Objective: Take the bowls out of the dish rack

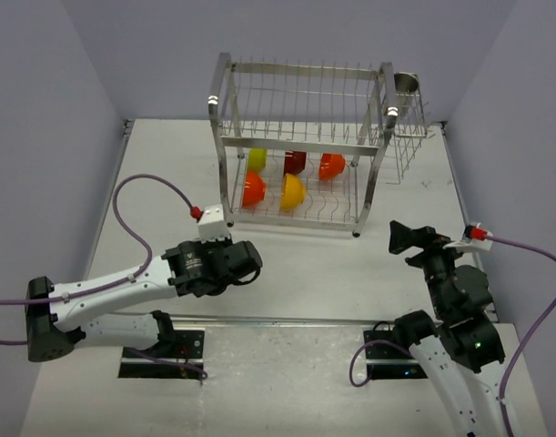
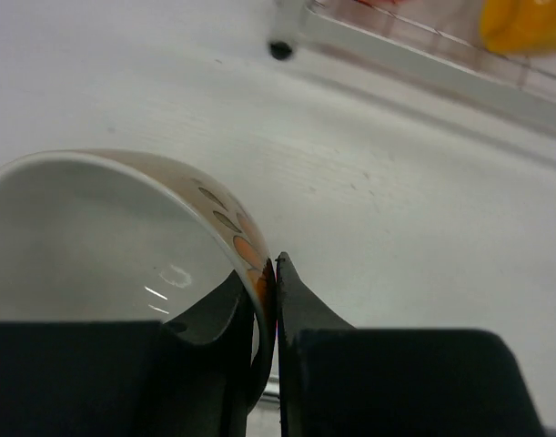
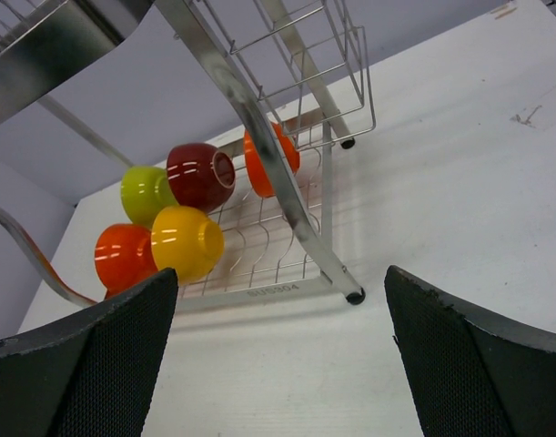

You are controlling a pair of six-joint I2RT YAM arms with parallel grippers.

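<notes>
My left gripper swings outward and to the left in the top view next and releases the whitish bowl, as the bare far table corner (image 1: 152,169) lies that way.
My left gripper (image 2: 276,273) is shut on the rim of a whitish bowl with an orange pattern (image 2: 105,237), held well above the table in front of the dish rack (image 1: 382,137). In the top view the left gripper (image 1: 246,264) hides that bowl. Several bowls lie on their sides on the rack's lower tier: lime-green (image 1: 257,160), dark red (image 1: 296,162), orange-red (image 1: 332,166), orange (image 1: 253,189) and yellow (image 1: 292,192). My right gripper (image 3: 282,273) stands wide open and empty, well above the table, facing the rack's right front post (image 3: 259,137).
A small metal cup (image 1: 406,84) sits in the wire side basket (image 1: 409,146) on the rack's right. The rack's upper tier (image 1: 300,100) holds nothing. Grey walls close in the table on the left, right and back.
</notes>
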